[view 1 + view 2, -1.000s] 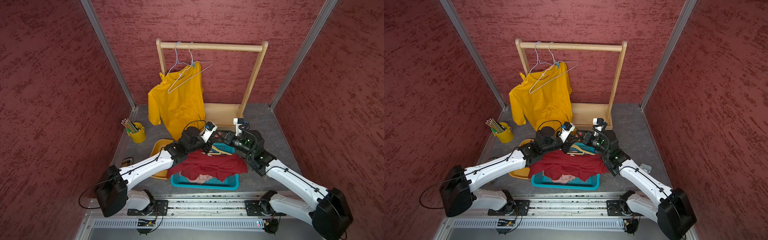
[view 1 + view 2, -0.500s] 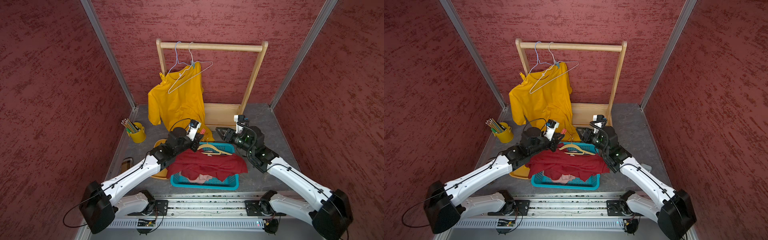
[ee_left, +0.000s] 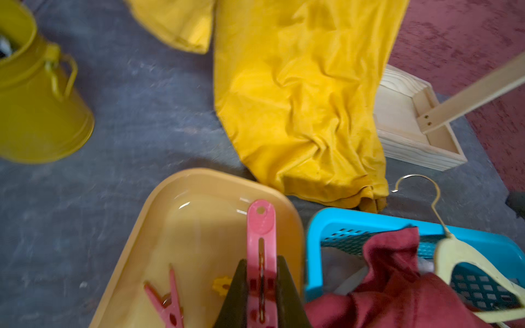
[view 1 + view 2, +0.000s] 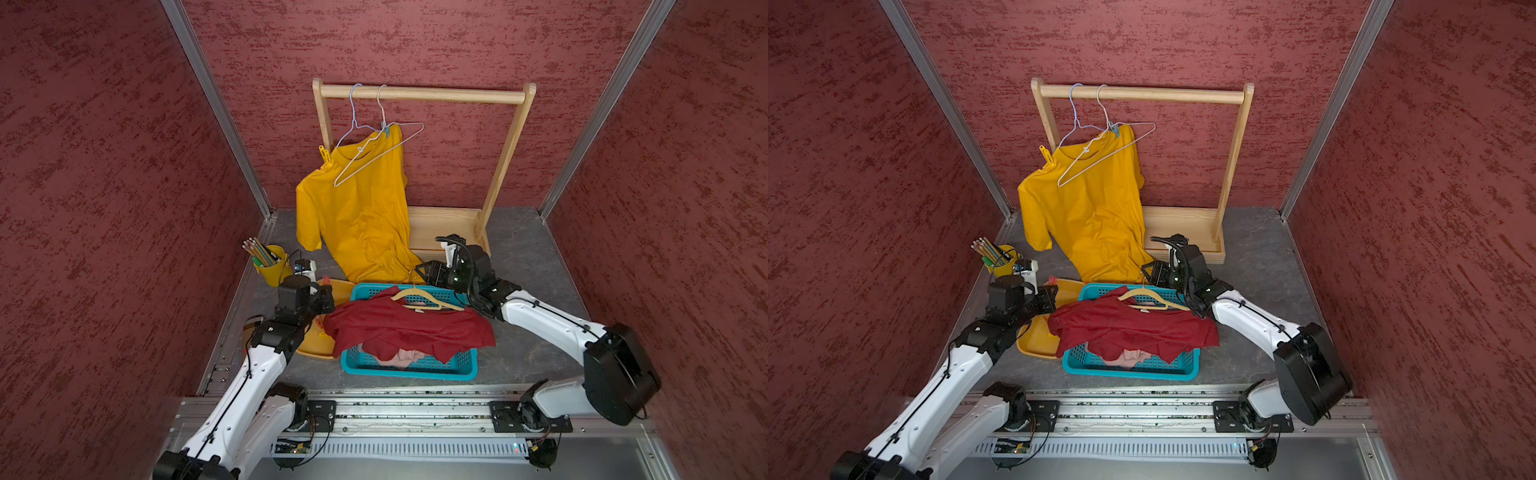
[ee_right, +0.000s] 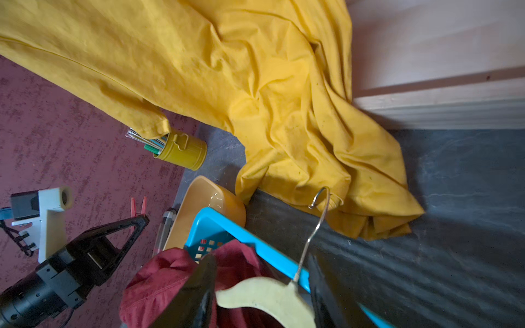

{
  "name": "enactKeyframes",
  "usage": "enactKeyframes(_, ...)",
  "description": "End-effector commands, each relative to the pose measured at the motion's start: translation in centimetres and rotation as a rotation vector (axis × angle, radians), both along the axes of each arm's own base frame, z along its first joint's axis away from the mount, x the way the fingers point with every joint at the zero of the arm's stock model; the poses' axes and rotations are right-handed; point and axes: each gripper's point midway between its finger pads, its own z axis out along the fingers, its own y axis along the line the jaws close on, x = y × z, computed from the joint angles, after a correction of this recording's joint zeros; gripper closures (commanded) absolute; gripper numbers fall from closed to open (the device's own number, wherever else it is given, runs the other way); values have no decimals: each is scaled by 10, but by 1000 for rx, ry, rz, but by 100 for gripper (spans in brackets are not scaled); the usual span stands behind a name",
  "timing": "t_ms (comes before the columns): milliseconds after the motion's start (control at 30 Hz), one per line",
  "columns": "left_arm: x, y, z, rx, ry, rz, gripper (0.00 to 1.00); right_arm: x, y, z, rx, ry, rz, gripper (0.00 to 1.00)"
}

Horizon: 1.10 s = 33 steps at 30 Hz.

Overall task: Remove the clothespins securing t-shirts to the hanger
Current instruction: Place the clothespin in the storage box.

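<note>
My right gripper eases down and forward, open, toward the hanger on the blue basket and closes on the metal hook's stem [image 4: 412,280] [image 5: 304,261] next, since that stem lies just ahead of its fingers.
My left gripper [image 3: 261,262] is shut on a pink clothespin [image 3: 261,227] above the yellow tray [image 3: 159,227], where another red-pink clothespin [image 3: 167,298] lies. My right gripper [image 5: 260,259] is open, its jaws either side of the cream hanger [image 5: 261,295], which rests on the dark red t-shirt [image 4: 407,328] in the blue basket [image 4: 411,368]. A pale pink t-shirt [image 4: 409,357] shows under the red one. The yellow t-shirt [image 4: 361,216] hangs from a wire hanger [image 4: 354,120], with a yellow clothespin [image 4: 325,156] and a light blue clothespin [image 4: 386,131] on it.
A wooden rack [image 4: 419,93] stands at the back, with a second, bare wire hanger [image 4: 374,160] on it. A yellow cup of pencils [image 4: 272,268] sits at the left, just behind my left wrist. Red walls close in on three sides.
My left arm has drawn back to the left from over the basket to over the tray, carrying the pink clothespin. My right gripper has opened and moved down; the hanger still lies on the red shirt.
</note>
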Motion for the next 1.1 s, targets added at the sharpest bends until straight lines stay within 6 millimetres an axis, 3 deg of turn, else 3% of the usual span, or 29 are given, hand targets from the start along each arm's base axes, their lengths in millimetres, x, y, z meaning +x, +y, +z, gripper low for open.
enactKeyframes(0, -9, 7, -18, -128, 78, 54, 90, 7, 6, 11, 4, -20, 20, 45)
enactKeyframes(200, -10, 18, -42, -222, 155, 106, 71, 13, 10, -15, -39, 33, 27, 44)
enactKeyframes(433, -6, 20, -34, -212, 121, 97, 49, 19, 16, -23, -16, 57, 32, 43)
enactKeyframes(867, -4, 15, -15, -179, 61, 37, 47, 31, 32, -49, 4, 122, 67, 44)
enactKeyframes(967, -2, 14, -12, -178, 53, 27, 47, 34, 37, -55, 7, 138, 85, 50)
enactKeyframes(1067, 0, 13, -8, -177, 46, 15, 46, 37, 39, -55, 10, 135, 94, 65)
